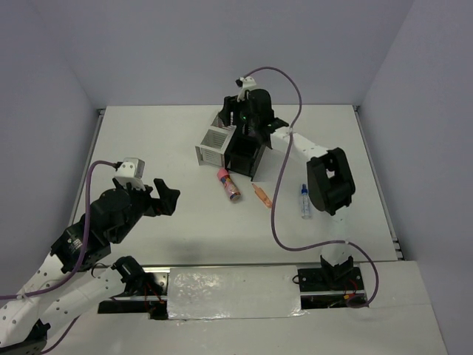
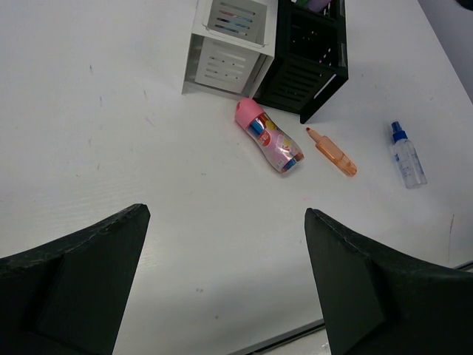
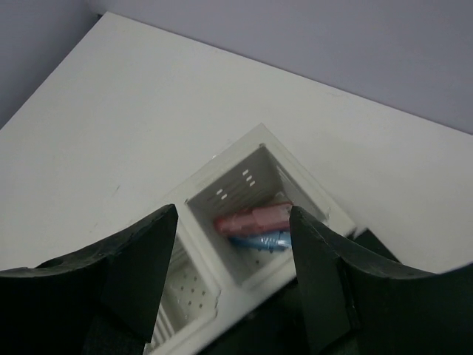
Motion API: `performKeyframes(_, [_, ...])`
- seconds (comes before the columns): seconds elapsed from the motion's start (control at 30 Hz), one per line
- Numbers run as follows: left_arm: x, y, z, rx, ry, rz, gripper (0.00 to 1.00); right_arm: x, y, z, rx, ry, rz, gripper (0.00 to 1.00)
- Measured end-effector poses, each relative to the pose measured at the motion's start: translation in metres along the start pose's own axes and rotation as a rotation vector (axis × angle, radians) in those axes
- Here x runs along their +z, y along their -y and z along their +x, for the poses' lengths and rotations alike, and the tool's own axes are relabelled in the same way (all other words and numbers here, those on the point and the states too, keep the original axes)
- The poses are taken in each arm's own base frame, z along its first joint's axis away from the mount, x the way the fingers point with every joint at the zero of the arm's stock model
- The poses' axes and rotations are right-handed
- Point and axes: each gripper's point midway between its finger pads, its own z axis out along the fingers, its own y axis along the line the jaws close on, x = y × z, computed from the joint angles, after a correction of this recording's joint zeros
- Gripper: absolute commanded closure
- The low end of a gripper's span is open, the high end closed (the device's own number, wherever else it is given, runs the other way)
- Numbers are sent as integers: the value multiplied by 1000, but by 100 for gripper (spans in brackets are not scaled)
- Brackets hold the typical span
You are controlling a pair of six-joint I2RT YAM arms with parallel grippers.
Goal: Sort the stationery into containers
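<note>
The robot's right gripper isn't holding anything and needs to move back past the black box (image 1: pixel 245 154) and down onto the highlighter's thick near end (image 1: pixel 266 200), because the orange highlighter is still outside the boxes.
The white slatted box (image 1: pixel 216 146) and the black box (image 1: pixel 245 154) stand side by side at the table's back middle. My right gripper (image 1: pixel 238 117) hovers open and empty right above the white box (image 3: pixel 259 148); a pink pen (image 3: pixel 253 218) and a blue pen (image 3: pixel 259 241) lie in its far compartment. On the table in front lie a stubby pink tube (image 1: pixel 229 185), an orange highlighter (image 1: pixel 261 195) and a clear blue-capped bottle (image 1: pixel 305 200). All three also show in the left wrist view: the tube (image 2: pixel 268 135), the highlighter (image 2: pixel 332 152) and the bottle (image 2: pixel 406 156). My left gripper (image 1: pixel 167 200) is open and empty, high at the left.
The right arm's purple cable (image 1: pixel 275 207) loops down over the table beside the orange highlighter. The table's front edge (image 2: pixel 295 336) runs below my left fingers. Grey walls close the back and both sides.
</note>
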Motion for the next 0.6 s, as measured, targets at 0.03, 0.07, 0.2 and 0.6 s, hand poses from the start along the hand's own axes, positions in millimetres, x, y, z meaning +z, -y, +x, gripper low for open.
performKeyframes(0.03, [0, 0, 0, 0, 1, -1, 1, -11, -2, -5, 5, 1, 3, 30])
performKeyframes(0.07, [0, -1, 0, -1, 1, -4, 1, -24, -5, -12, 9, 2, 10, 30])
performKeyframes(0.2, [0, -10, -1, -6, 8, -54, 1, -105, -18, -52, 35, -10, 64, 29])
performKeyframes(0.6, [4, -42, 0, -46, 16, -223, 1, -258, -21, 128, 7, -419, 181, 37])
